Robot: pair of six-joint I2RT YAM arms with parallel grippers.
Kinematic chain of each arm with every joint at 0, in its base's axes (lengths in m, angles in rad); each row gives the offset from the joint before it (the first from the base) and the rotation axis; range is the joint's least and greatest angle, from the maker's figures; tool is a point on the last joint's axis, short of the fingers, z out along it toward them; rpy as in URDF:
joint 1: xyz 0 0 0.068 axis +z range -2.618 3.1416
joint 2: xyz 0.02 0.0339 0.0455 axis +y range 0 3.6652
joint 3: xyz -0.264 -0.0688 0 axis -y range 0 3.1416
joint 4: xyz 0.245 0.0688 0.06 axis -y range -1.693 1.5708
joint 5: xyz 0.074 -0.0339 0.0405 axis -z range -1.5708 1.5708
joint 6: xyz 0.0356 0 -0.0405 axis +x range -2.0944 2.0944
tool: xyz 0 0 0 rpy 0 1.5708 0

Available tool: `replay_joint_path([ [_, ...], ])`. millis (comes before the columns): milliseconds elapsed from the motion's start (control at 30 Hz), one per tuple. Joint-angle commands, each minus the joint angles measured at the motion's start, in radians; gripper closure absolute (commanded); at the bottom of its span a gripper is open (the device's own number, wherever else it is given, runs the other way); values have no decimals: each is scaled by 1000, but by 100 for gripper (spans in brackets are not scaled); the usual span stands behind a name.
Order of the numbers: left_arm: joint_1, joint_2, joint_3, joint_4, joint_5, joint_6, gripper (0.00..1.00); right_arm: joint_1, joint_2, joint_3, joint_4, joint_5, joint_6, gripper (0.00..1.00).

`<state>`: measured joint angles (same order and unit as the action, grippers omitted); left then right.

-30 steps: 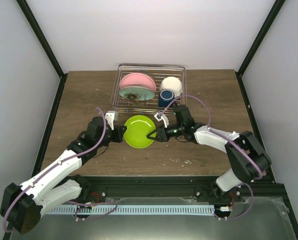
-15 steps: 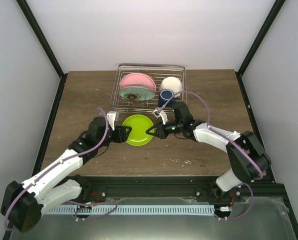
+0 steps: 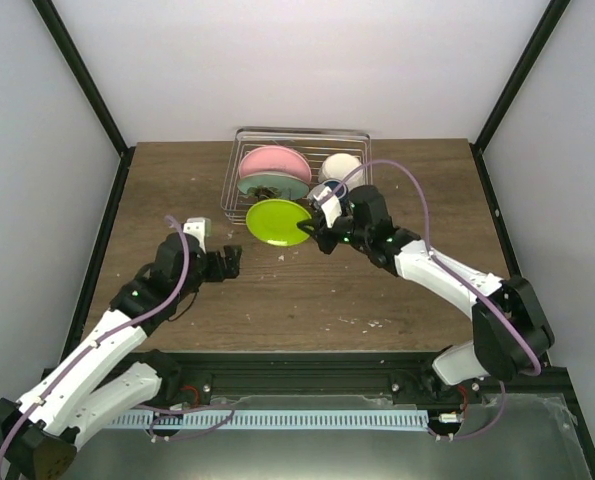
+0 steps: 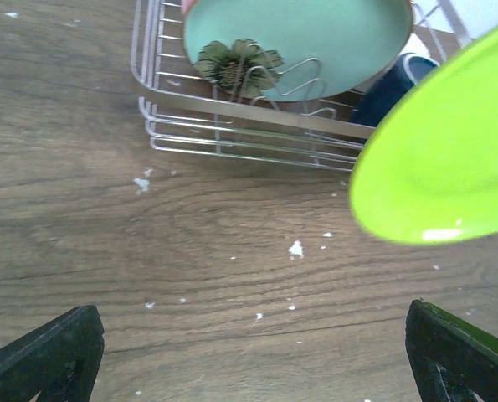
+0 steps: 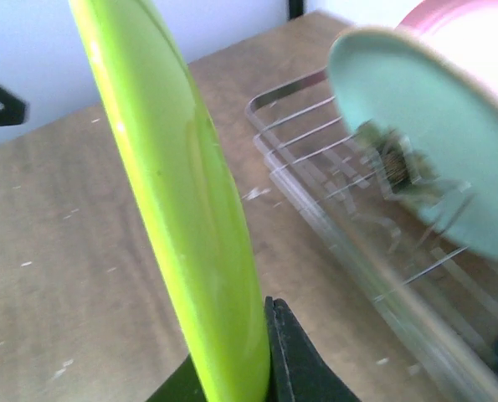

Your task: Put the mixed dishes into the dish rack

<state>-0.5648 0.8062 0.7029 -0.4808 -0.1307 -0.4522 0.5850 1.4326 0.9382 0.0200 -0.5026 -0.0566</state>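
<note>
My right gripper moves outward, then down to the wire slots before the mint-green plate next and releases the yellow-lime plate, since the slots stand empty.
My right gripper [image 3: 312, 232] is shut on the rim of the yellow-lime plate [image 3: 277, 222] and holds it tilted above the table, just in front of the dish rack [image 3: 355, 140]. In the right wrist view the plate [image 5: 173, 193] stands edge-on between the black fingers [image 5: 295, 356]. The rack holds the pink plate [image 3: 275, 163], the mint-green plate [image 3: 262, 187] with its flower mark [image 4: 236, 63], and the white bowl [image 3: 343, 167]. The blue mug [image 4: 391, 88] shows behind the lifted plate [image 4: 449, 159]. My left gripper [image 3: 229, 262] is open over bare wood, left of the plate and apart from it.
The rack's front wires [image 4: 232, 134] run across the top of the left wrist view. White crumbs [image 4: 295, 248] dot the brown table [image 3: 177, 200]. Black frame posts [image 3: 82, 80] rise at the table's back corners.
The left gripper let go of the yellow-lime plate, opened wide and drew back to the left. The right gripper closed on the plate's rim and lifted it toward the rack's front.
</note>
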Motion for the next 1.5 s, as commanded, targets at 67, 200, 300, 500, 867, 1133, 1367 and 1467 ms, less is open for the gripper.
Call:
replay_joint_path([
  [67, 9, -9, 32, -117, -93, -3, 0, 7, 15, 14, 260, 227, -183, 99],
  [200, 11, -5, 30, -114, -91, -2, 0, 7, 55, -34, 443, 293, -269, 99],
  [300, 12, -4, 26, -108, -86, 3, 0, 7, 81, -91, 611, 299, -328, 99],
  [500, 15, -4, 15, -93, -75, 7, 0, 8, 170, -150, 837, 266, -466, 99],
  [867, 21, -5, 3, -72, -51, 7, 0, 8, 291, -104, 969, 271, -542, 99],
  [1133, 23, -10, 1, -75, -51, 13, 0, 7, 405, 124, 679, 256, -597, 99],
  [1367, 29, -12, 4, -81, -50, 23, 0, 7, 458, 226, 563, 302, -624, 99],
  [1467, 31, -13, 4, -81, -51, 26, 0, 6, 460, 236, 533, 313, -647, 99],
])
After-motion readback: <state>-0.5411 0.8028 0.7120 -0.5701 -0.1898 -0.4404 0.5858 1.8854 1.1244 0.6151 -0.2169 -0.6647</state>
